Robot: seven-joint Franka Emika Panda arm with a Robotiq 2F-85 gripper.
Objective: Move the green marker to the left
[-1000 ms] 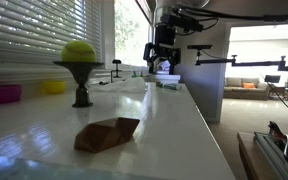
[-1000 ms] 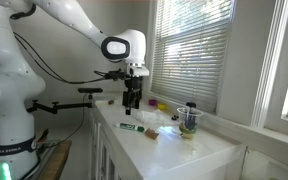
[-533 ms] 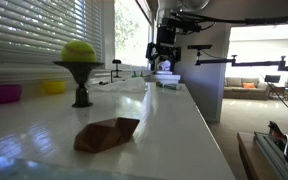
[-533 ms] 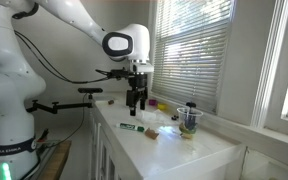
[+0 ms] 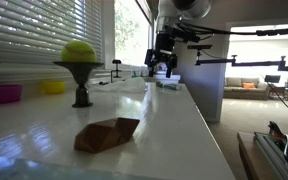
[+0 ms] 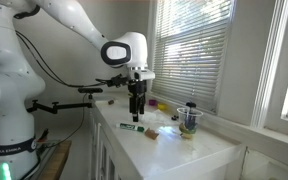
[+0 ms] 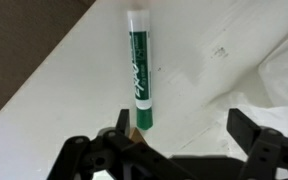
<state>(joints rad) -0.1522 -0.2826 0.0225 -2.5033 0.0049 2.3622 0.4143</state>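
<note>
The green marker lies off-center between the robot's fingers, so the gripper should shift toward the edge of the counter before it lowers astride the marker's green end (image 6: 140, 129) (image 7: 144, 116).
The green marker (image 7: 138, 66) lies flat on the white counter, its white cap end pointing away from me in the wrist view. It also shows as a small green bar near the counter's front edge in an exterior view (image 6: 132, 127). My gripper (image 7: 184, 128) hangs open and empty above the counter; its left finger is over the marker's near end and the right finger is well off to the side. In both exterior views the gripper (image 6: 136, 112) (image 5: 161, 68) points straight down just above the marker.
A brown crumpled object (image 5: 108, 133), a yellow ball on a black stand (image 5: 79, 62), a pink bowl (image 5: 2, 93) and a yellow bowl (image 5: 53, 87) sit on the counter. A cup with items (image 6: 190, 119) stands near the window. The counter edge (image 7: 24, 85) runs diagonally beside the marker.
The gripper has come down toward the marker and shifted slightly over the counter; the marker has not moved.
</note>
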